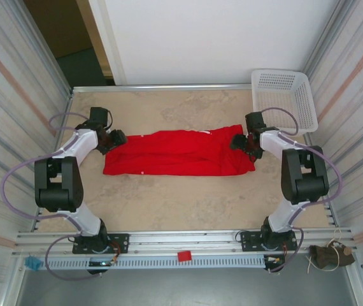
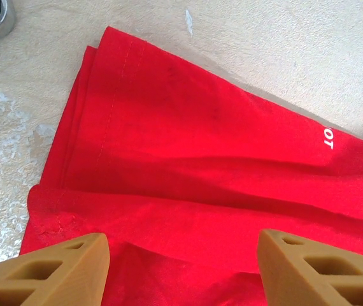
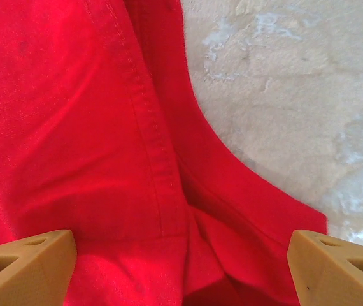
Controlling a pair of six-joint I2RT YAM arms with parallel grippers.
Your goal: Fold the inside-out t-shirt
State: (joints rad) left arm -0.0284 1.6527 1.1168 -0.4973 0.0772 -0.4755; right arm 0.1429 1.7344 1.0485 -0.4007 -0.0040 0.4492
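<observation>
The right gripper moves down onto the stitched seam at the shirt's end (image 3: 180,264) below it next and closes there, since the open fingers already straddle the seam.
The inside-out t-shirt (image 1: 178,153) lies as a long red band across the middle of the table, running left to right. My left gripper (image 1: 116,140) hovers over its left end, jaws open. In the left wrist view the tan fingers (image 2: 54,271) stand wide apart above the layered cloth (image 2: 188,166), where a hem and a bit of white lettering (image 2: 327,137) show. My right gripper (image 1: 237,141) sits at the shirt's right end, also open. Its fingers (image 3: 25,264) straddle a stitched seam and folds of red cloth (image 3: 92,127). Neither pair of jaws pinches any cloth.
A white basket (image 1: 283,99) stands at the back right corner, just behind the right arm. The beige table (image 1: 181,204) lies bare in front of the shirt. Metal walls close in both sides, and a rail runs along the near edge.
</observation>
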